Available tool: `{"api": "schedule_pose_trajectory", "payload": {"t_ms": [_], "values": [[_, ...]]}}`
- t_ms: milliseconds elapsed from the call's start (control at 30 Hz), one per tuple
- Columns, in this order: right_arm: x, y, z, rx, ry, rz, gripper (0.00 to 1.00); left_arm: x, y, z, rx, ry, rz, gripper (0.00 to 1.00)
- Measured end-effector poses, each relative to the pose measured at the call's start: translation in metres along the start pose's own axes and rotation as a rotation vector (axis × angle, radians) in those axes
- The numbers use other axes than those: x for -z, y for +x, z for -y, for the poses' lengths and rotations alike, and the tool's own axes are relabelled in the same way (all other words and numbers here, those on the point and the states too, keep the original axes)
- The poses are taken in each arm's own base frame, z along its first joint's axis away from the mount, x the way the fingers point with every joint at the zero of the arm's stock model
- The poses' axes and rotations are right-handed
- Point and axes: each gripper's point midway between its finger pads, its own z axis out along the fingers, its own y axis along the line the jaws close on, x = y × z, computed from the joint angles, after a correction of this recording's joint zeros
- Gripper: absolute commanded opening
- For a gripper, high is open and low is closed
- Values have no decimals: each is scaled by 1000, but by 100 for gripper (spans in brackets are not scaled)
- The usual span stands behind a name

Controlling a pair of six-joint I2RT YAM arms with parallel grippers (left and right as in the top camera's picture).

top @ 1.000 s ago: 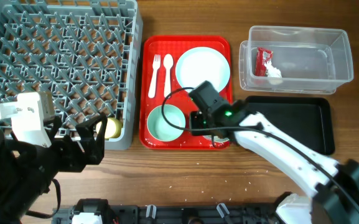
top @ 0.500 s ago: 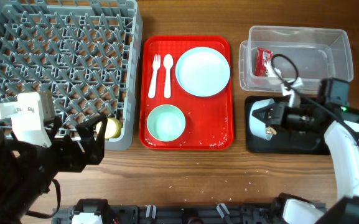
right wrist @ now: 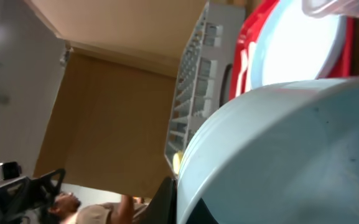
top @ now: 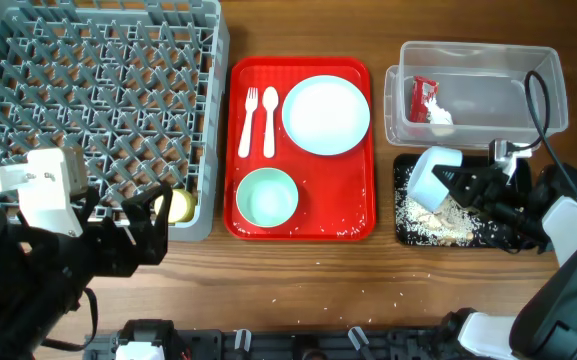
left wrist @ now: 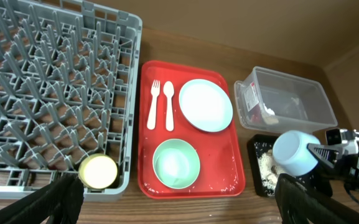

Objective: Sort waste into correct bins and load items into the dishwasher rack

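Next, my right gripper will swing left in the overhead view to the red tray's bare near corner (top: pixel 333 201), turn the tipped bowl upright, lower it and release it.
My right gripper (top: pixel 460 186) is shut on a pale blue-green bowl (top: pixel 430 174), tipped on its side over the black tray (top: pixel 403 236). Brownish-white food scraps (top: pixel 434 220) lie in that tray. The held bowl fills the lower right of the right wrist view (right wrist: pixel 291 155). The second bowl (top: pixel 267 196), the plate (top: pixel 326 115), the fork (top: pixel 248 120) and the spoon (top: pixel 269 120) lie on the red serving tray (top: pixel 333 195). The yellow-green cup (top: pixel 180 205) stands in the dishwasher rack's (top: pixel 88 100) front right corner. My left gripper (top: pixel 138 225) is open and empty just in front of it.
The clear tub (top: pixel 488 60) at the back right holds the red wrapper (top: pixel 423 97) and the white tissue (top: pixel 440 118). Crumbs are scattered on the red tray's front edge and on the wooden table in front of it. A cable loops over the tub's right end.
My right arm has carried the bowl from the red tray to the black tray and tipped it. Food scraps now lie in the black tray. The left arm has not moved.
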Motion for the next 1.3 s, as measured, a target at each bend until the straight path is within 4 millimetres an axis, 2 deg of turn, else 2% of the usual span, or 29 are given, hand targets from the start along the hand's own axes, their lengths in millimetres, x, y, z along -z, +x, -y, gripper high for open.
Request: {"api": "schedule_pose_trajectory", "payload": {"t_ms": [67, 133, 167, 233, 267, 367, 400, 433, 467, 500, 567, 600, 633, 667, 700, 733, 767, 867, 900, 933, 967, 1000, 1067, 1100, 1133, 1167, 1200, 1300], "values": [[1, -4, 4, 39, 77, -8, 5, 0, 0, 0, 0, 0, 0, 100], [0, 3, -7, 9, 43, -10, 4, 0, 0, 0, 0, 0, 0, 100], [0, 0, -4, 20, 87, -13, 4, 0, 0, 0, 0, 0, 0, 100], [-2, -2, -18, 31, 27, -9, 4, 0, 0, 0, 0, 0, 0, 100], [-2, -2, -19, 10, 42, -10, 4, 0, 0, 0, 0, 0, 0, 100], [-15, 4, -43, 81, 163, -62, 5, 0, 0, 0, 0, 0, 0, 100], [-26, 16, -56, 122, 242, -109, 5, 0, 0, 0, 0, 0, -1, 100], [-45, 37, -86, 255, 315, -181, 4, 0, 0, 0, 0, 0, 0, 100], [-54, 51, -91, 319, 444, -207, 4, 0, 0, 0, 0, 0, 0, 100], [-79, 93, -107, 459, 508, -324, 5, 0, 0, 0, 0, -3, 1, 100], [-108, 132, -81, 600, 701, -430, 4, 0, 0, -1, 0, -4, -2, 100], [-132, 145, -40, 647, 841, -506, 4, 0, 0, 0, 0, -2, -1, 100], [-143, 148, -5, 659, 955, -548, 4, 0, 0, -1, 0, -4, -1, 100], [-151, 147, 20, 665, 1019, -561, 4, 0, 0, 0, 0, -3, 0, 100], [-157, 145, 48, 666, 1087, -577, 10, 0, 0, 0, -1, -2, 1, 100], [-162, 144, 63, 674, 1118, -578, 46, 0, 0, 0, -1, -2, 1, 100], [-165, 141, 63, 678, 1116, -561, 56, 0, 0, 0, 0, -2, 0, 100], [-157, 146, 62, 663, 1126, -596, 60, 0, 0, 0, 0, -2, 0, 100], [-150, 147, 53, 660, 1119, -599, 61, 0, 0, 0, -1, -2, 1, 100], [-146, 143, 29, 668, 1085, -575, 89, 0, 0, 0, 0, -2, 0, 100], [-146, 134, -8, 691, 1018, -515, 100, 0, 0, 0, -1, -2, 1, 100], [-144, 127, -42, 712, 956, -460, 100, 0, 0, 0, 0, -3, 0, 100], [-132, 106, -135, 783, 735, -252, 100, 0, 0, 0, 0, -2, 0, 100], [-112, 99, -184, 813, 609, -137, 100, 0, 0, 0, 0, -3, -1, 100], [-82, 99, -210, 832, 542, -71, 100, 0, 0, 0, 0, -2, 1, 100], [-60, 95, -219, 847, 539, -13, 100, 0, 0, 0, -1, -2, 1, 100], [-47, 89, -227, 859, 536, 42, 100, 0, 0, 0, 0, -2, 0, 100], [-6, 69, -232, 986, 622, 173, 100, 0, 0, 0, 0, -2, 1, 100]]}}
